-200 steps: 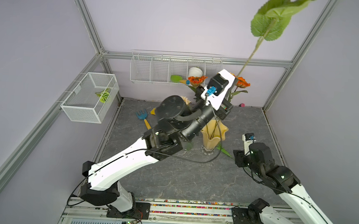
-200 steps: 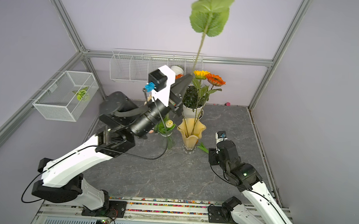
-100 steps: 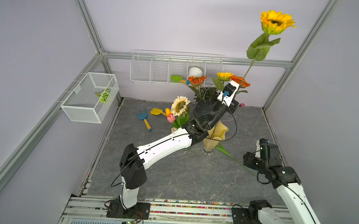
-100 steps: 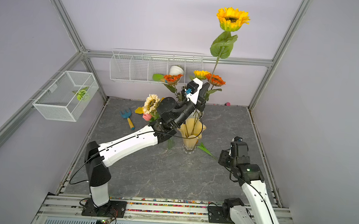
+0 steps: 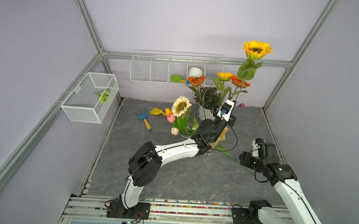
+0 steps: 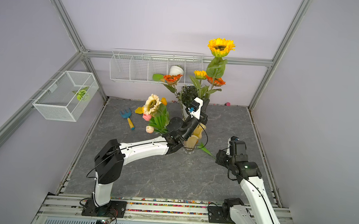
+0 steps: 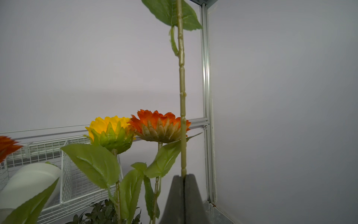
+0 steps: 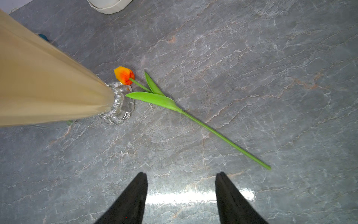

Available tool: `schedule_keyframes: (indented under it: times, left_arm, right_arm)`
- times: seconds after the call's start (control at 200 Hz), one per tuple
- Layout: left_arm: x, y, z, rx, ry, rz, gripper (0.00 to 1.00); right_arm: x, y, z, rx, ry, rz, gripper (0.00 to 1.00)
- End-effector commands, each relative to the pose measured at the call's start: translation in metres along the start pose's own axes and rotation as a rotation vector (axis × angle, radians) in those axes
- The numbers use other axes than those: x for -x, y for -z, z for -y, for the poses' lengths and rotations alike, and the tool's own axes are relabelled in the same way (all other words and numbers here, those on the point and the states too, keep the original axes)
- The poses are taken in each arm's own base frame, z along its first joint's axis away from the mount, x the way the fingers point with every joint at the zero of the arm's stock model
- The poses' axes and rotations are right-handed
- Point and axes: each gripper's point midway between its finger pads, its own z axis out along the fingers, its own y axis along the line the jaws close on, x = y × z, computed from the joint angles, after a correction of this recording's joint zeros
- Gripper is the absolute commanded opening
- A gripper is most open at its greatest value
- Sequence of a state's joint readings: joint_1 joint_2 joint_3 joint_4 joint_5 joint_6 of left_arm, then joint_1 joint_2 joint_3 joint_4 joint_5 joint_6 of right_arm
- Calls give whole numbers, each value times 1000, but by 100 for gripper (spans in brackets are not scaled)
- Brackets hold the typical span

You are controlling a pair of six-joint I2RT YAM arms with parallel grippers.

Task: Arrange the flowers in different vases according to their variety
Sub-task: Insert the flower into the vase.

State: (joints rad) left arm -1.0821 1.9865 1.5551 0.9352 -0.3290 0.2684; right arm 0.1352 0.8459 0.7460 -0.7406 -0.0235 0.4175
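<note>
My left gripper lowers the tall sunflower's stem into the opening of the pale-yellow vase with the other sunflowers below the gripper next, and releases it there.
My left gripper (image 7: 183,175) is shut on the stem of a tall yellow sunflower (image 5: 257,49), holding it upright above the pale-yellow vase (image 5: 221,136). Two orange sunflowers (image 5: 240,82) and a small yellow one (image 5: 225,75) rise beside it, their stems running down behind my left arm. A cream sunflower (image 5: 181,106) and pink tulips (image 5: 170,118) stand in the clear vase (image 5: 186,135). An orange tulip (image 8: 124,75) lies on the floor, its bud against the yellow vase's clear foot (image 8: 118,108). My right gripper (image 8: 181,174) hangs open over the floor near the tulip's stem end, holding nothing.
A white pot with a leafy plant (image 5: 207,99) stands behind the vases. A blue rake (image 5: 143,118) and a yellow trowel (image 5: 158,111) lie at the back left. A wire shelf (image 5: 155,72) and a wire basket (image 5: 83,108) hang on the walls.
My left arm has come down from high near the camera, lowering the yellow sunflower toward the pale-yellow vase. The right arm has barely moved.
</note>
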Motion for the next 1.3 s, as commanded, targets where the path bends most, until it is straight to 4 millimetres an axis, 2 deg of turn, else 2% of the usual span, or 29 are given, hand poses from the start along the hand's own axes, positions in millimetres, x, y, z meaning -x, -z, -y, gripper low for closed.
schedule_keyframes:
  times: [0.0, 0.21, 0.455, 0.705, 0.755, 0.82, 0.865, 0.885, 0.895, 1.005, 1.105, 1.295]
  left_arm:
    - [21, 7, -10, 102, 8, 85, 0]
    - [10, 14, -21, 167, -14, 67, 0]
    - [-11, 24, -33, 237, -38, 6, 0]
    - [-29, 27, -36, 256, -45, -86, 0]
    - [-30, 29, -35, 245, -36, -103, 21]
    - [-30, 33, -32, 233, -33, -115, 61]
    - [-27, 35, -28, 224, -44, -120, 82]
    - [-25, 35, -25, 219, -53, -122, 97]
    - [-24, 36, -23, 216, -58, -125, 100]
    - [-11, 39, 0, 167, -120, -143, 100]
    - [9, 43, 18, 123, -132, -160, 100]
    - [54, 51, 31, 53, -114, -234, 100]
  right_arm:
    - [0, -3, -2, 20, 12, 8, 61]
    - [0, -5, -3, 27, 12, 8, 61]
    - [1, -5, -4, 32, 12, 5, 62]
    - [1, -5, -5, 39, 14, 3, 64]
    - [0, -5, -5, 37, 14, 1, 65]
    - [-1, -5, -5, 37, 15, -1, 65]
    - [0, -5, -5, 39, 14, -1, 65]
    - [0, -5, -5, 39, 15, 1, 65]
    - [0, -5, -5, 39, 15, 0, 65]
    - [1, -5, -6, 40, 15, 1, 65]
    - [0, -6, -5, 40, 14, -5, 65]
    - [-2, -12, -6, 40, 17, -29, 66]
